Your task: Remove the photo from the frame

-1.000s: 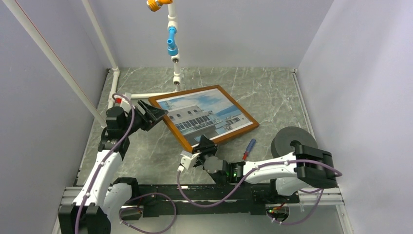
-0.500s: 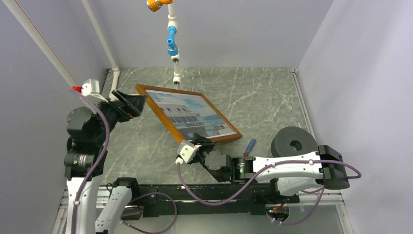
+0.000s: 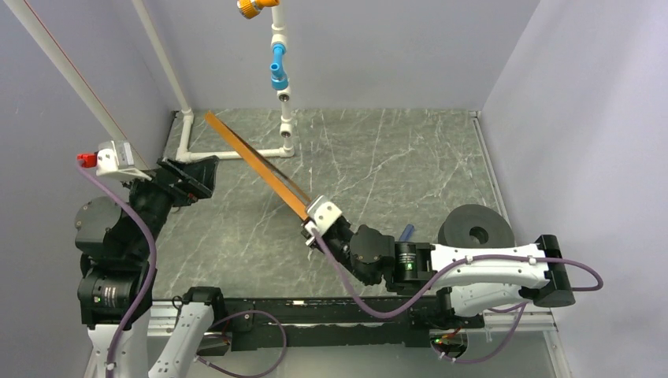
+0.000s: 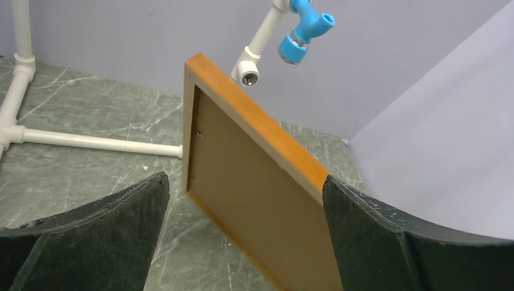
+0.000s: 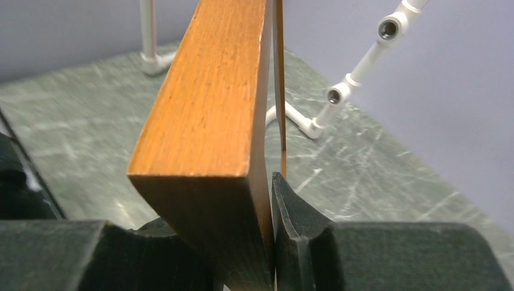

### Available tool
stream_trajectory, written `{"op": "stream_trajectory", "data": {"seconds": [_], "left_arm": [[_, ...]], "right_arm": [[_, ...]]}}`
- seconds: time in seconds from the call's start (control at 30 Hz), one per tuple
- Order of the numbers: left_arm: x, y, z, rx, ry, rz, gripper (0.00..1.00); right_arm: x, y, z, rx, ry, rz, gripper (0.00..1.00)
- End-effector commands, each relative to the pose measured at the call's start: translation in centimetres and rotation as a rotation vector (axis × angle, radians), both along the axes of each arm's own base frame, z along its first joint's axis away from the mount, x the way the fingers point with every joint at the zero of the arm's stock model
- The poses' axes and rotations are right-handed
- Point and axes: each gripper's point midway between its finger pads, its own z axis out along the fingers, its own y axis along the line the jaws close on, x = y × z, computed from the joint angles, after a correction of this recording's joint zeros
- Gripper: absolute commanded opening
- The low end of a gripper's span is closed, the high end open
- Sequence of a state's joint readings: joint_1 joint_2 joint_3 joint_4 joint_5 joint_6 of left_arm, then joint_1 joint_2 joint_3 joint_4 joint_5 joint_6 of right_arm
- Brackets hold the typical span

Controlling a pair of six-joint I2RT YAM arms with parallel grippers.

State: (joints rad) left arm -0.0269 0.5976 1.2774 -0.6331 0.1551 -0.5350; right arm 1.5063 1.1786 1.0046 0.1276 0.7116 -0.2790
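Note:
The frame (image 3: 256, 165) stands nearly on edge, so my right gripper will next turn it backing side up, lower it flat onto the grey tabletop and release it.
The reddish-brown wooden frame (image 3: 256, 165) stands nearly on edge, tilted up off the table, and shows only as a thin strip from above. My right gripper (image 3: 321, 223) is shut on its near corner (image 5: 206, 139). In the left wrist view the frame (image 4: 267, 130) shows its back with the plain brown backing board (image 4: 254, 200). The photo's printed face is hidden in all views. My left gripper (image 3: 197, 177) is open and raised to the left of the frame, apart from it, its dark fingers (image 4: 91, 236) on either side of the view.
A white pipe structure (image 3: 236, 153) lies at the back left, with a blue and orange fitting (image 3: 278, 75) hanging above. A dark grey tape roll (image 3: 471, 228) and a blue-handled tool (image 3: 406, 232) lie beyond my right forearm. Walls enclose three sides.
My right gripper has turned the frame from lying face up to standing nearly on edge. My left arm has lifted and pulled back to the left, still open.

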Motion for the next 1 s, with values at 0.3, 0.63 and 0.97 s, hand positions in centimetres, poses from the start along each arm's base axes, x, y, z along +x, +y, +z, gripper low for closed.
{"op": "stream_trajectory", "data": {"seconds": [0.3, 0.63, 0.97], "left_arm": [[-0.5, 0.0, 0.5, -0.041, -0.057, 0.004, 0.99], [0.6, -1.0, -0.7, -0.062, -0.021, -0.051, 0.99], [1.3, -1.8, -2.2, -0.076, 0.015, -0.089, 0.99]], "right_arm": [[0.3, -1.7, 6.7, 0.552, 0.377, -0.017, 0.00], [8.2, -8.8, -0.4, 0.548, 0.589, -0.302, 0.00], [10.1, -15.4, -6.3, 0.600, 0.655, -0.448, 0.00]]}}
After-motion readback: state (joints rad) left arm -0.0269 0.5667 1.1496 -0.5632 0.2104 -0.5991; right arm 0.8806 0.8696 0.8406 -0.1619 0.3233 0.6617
